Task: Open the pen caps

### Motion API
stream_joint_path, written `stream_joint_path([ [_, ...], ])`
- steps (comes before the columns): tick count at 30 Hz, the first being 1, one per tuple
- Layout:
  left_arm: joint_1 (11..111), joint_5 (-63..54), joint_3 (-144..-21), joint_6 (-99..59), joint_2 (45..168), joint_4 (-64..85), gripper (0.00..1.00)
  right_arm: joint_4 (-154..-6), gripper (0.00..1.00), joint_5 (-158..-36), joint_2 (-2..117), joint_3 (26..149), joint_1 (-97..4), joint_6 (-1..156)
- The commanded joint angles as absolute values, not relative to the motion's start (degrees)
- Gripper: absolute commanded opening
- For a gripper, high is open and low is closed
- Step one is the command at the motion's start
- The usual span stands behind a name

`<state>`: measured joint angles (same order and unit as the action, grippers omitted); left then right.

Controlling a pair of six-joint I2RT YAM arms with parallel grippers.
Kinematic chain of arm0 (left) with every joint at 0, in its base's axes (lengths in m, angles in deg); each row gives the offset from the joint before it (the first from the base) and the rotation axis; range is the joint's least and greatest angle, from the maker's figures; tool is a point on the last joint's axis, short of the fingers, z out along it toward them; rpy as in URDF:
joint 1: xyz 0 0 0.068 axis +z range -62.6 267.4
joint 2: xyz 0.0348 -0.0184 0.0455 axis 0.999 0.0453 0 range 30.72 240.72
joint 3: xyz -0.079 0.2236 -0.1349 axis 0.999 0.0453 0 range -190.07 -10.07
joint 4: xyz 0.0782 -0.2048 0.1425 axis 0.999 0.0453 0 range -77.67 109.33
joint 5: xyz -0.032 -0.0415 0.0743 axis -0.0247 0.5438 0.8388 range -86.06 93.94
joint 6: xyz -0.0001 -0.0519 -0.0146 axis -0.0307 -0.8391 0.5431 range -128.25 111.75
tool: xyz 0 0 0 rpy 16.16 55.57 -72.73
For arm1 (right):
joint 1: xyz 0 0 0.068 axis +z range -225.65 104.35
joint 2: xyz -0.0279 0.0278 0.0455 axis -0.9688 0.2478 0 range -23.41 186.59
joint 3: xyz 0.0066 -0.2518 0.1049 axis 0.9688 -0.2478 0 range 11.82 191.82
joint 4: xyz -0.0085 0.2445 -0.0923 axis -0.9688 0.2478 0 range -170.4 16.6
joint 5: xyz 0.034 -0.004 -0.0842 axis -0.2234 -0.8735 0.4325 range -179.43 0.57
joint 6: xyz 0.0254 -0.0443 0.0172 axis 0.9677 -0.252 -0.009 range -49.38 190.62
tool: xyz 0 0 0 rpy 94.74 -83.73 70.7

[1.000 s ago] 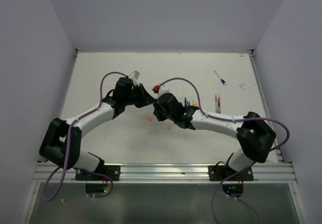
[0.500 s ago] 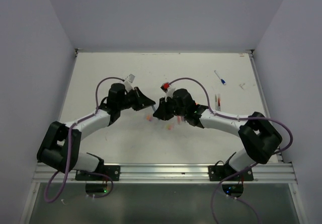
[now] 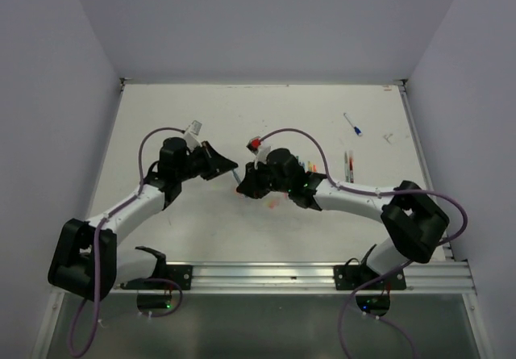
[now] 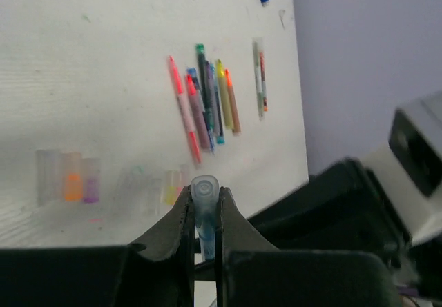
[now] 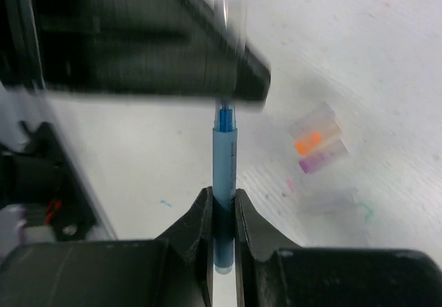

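I need to move my left gripper off the pen next, down to the tabletop [image 3: 228, 187] [image 4: 24, 178] beside the orange cap's clear neighbor, and release there, because loose caps already lie together.
My left gripper [image 4: 204, 191] is shut on a clear, blue-tinted pen cap [image 4: 205, 186], seen end-on between the fingertips. My right gripper [image 5: 223, 195] is shut on the light blue pen [image 5: 224, 159]. The pen's dark blue neck [image 5: 225, 117] runs up to the blurred black left finger [image 5: 207, 65]. Whether the cap is fully off the tip, I cannot tell. In the top view the two grippers [image 3: 232, 166] [image 3: 241, 186] meet above the middle of the table [image 3: 161, 117]. Loose caps lie on the table, orange [image 5: 311, 141], purple [image 5: 321, 160] and yellow [image 4: 170, 186].
A row of several pens [image 4: 207, 100] lies right of centre, partly under the right arm in the top view. Two more pens [image 3: 348, 165] lie further right. A blue-tipped pen [image 3: 351, 123] lies at the back right. Walls close in the table on three sides.
Both grippers have shifted a little to the left while staying tip to tip. The left arm's elbow has swung toward the near left corner. Both grips are unchanged.
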<state>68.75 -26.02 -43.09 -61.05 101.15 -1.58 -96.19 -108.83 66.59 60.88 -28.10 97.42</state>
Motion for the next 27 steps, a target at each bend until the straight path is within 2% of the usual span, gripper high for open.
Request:
stream_joint_path([
  [1, 72.02, -12.6, -48.74, -60.44, 99.64, 6.18, 0.0, -74.08, 0.0, -74.29, 61.59, 62.19, -19.08, 86.97],
  [2, 72.8, -10.67, -49.44, -61.15, 99.54, 7.48, 0.0, -71.02, 0.0, -66.3, 61.93, 62.71, -18.36, 86.88],
  [5, 73.78, -9.59, -52.07, -62.74, 100.76, 10.05, 0.0, -67.14, 0.0, -57.91, 63.95, 64.38, -16.16, 86.53],
  [7, 73.78, -10.38, -54.1, -62.22, 102.34, 10.14, 0.0, -65.73, 0.0, -56.56, 63.7, 64.21, -16.24, 87.31],
  [9, 73.78, -11.27, -55.94, -59.16, 103.4, 10.92, 0.0, -66.94, 0.0, -60.47, 61.25, 62.72, -17.81, 89.06],
  [12, 73.69, -8.37, -56.3, -53.89, 104.28, 16.89, 0.0, -67.92, 0.0, -71.1, 56.32, 59.47, -27.73, 92.49],
  [18, 73.69, -6.69, -48.41, -46.14, 105.95, 17.53, 0.0, -61.51, 0.0, -74.22, 56.66, 60.86, -43.9, 90.92],
  [24, 71.76, -6.7, -44.52, -43.5, 108.75, 13.3, 0.02, -58.43, 0.0, -74.05, 61.22, 63.15, -50.42, 90.83],
  [27, 69.56, -5.64, -44.61, -43.67, 110.43, 13.39, 0.1, -57.55, 0.0, -73.34, 63.33, 63.41, -51.83, 91.53],
])
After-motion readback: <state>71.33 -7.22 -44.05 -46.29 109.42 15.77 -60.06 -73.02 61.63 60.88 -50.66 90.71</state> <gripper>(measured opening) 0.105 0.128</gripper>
